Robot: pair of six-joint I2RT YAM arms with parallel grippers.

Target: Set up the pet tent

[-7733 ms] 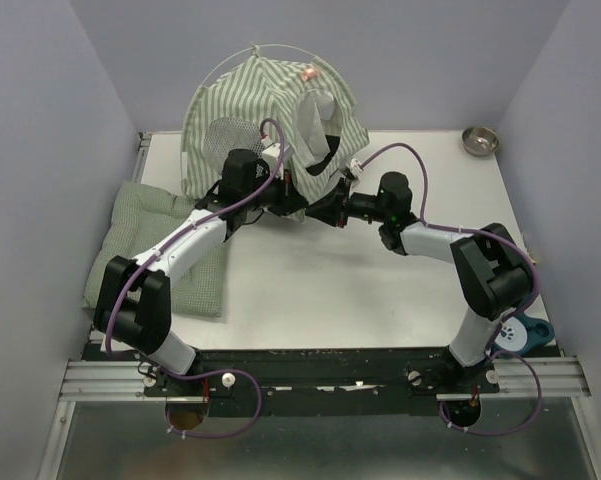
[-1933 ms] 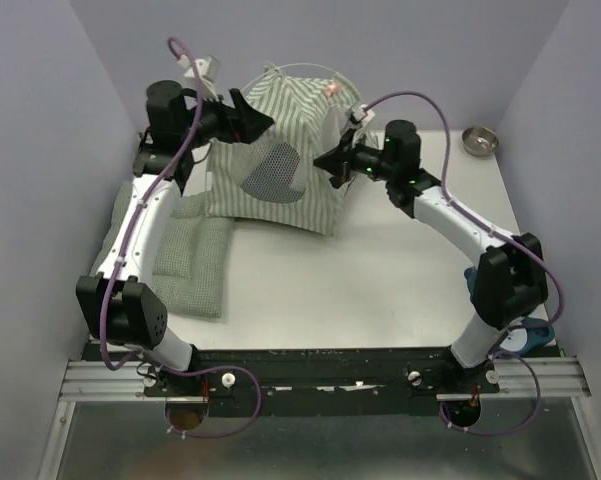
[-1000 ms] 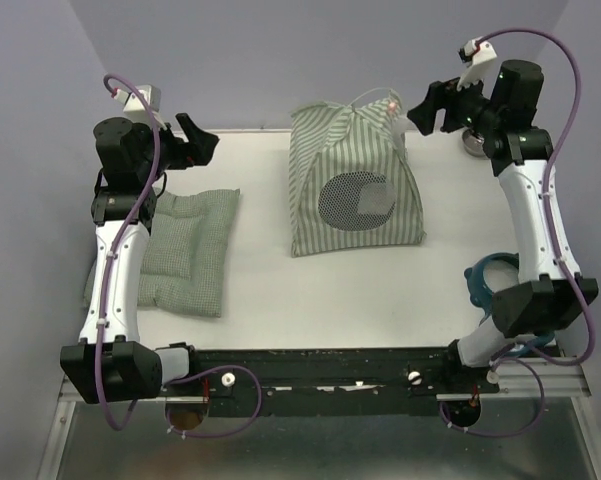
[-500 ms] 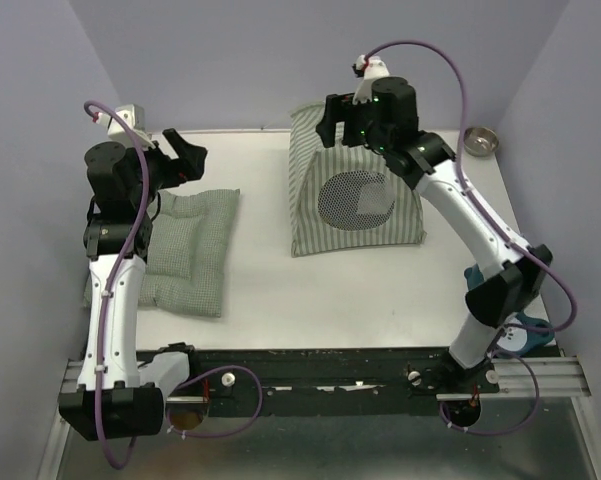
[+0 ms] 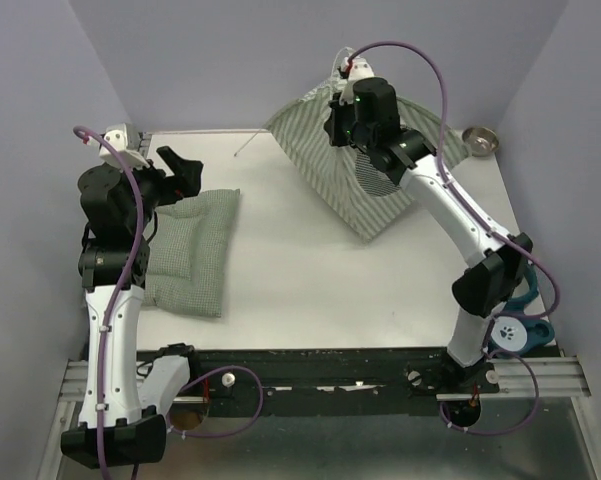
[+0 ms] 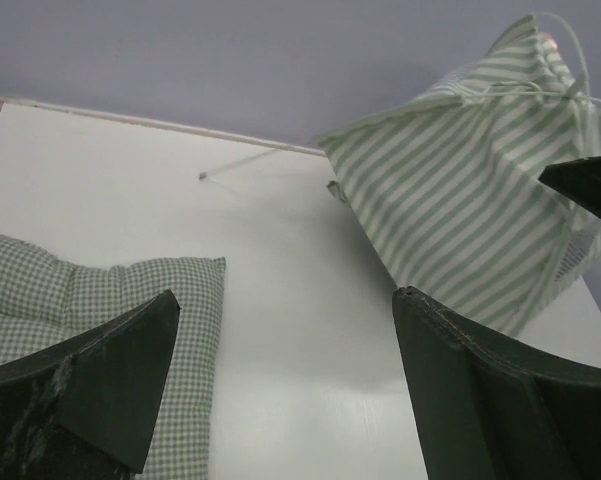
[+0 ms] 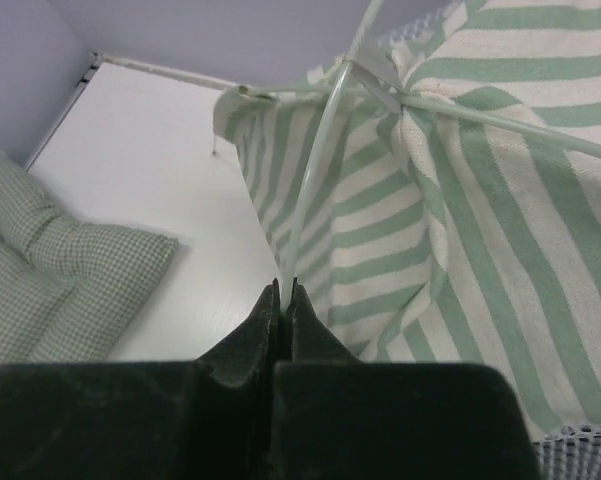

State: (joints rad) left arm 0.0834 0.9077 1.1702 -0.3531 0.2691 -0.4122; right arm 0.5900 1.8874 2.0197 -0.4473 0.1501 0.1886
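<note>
The pole end [image 5: 238,154] [image 6: 203,176] sticks out free of the tent's fabric. My left gripper should move back and to the right in the top view next, turning onto that pole end.
The pet tent [image 5: 325,170], green-and-white striped, hangs tilted over the back of the table, one corner down near the middle. My right gripper [image 5: 334,112] is at its top. In the right wrist view the right gripper [image 7: 285,285] is shut on a thin whitish pole [image 7: 315,170] that runs up to the crossing of the poles, with the striped fabric [image 7: 470,210] to the right of it. A pole end [image 5: 246,148] sticks out to the left. My left gripper [image 5: 180,170] hovers open over the checked cushion [image 5: 190,245], well apart from the tent [image 6: 460,200], with nothing between its fingers [image 6: 110,380].
The green checked cushion [image 6: 80,300] lies flat at the table's left side. A small metal bowl [image 5: 477,140] stands at the back right corner. A blue object [image 5: 520,330] sits by the right arm's base. The walls close in on three sides.
My right gripper swung from the back right to the tent's top and shut on a pole. The tent, upright before, now hangs tipped and shifted back. The left arm rose and swung well out to the left.
</note>
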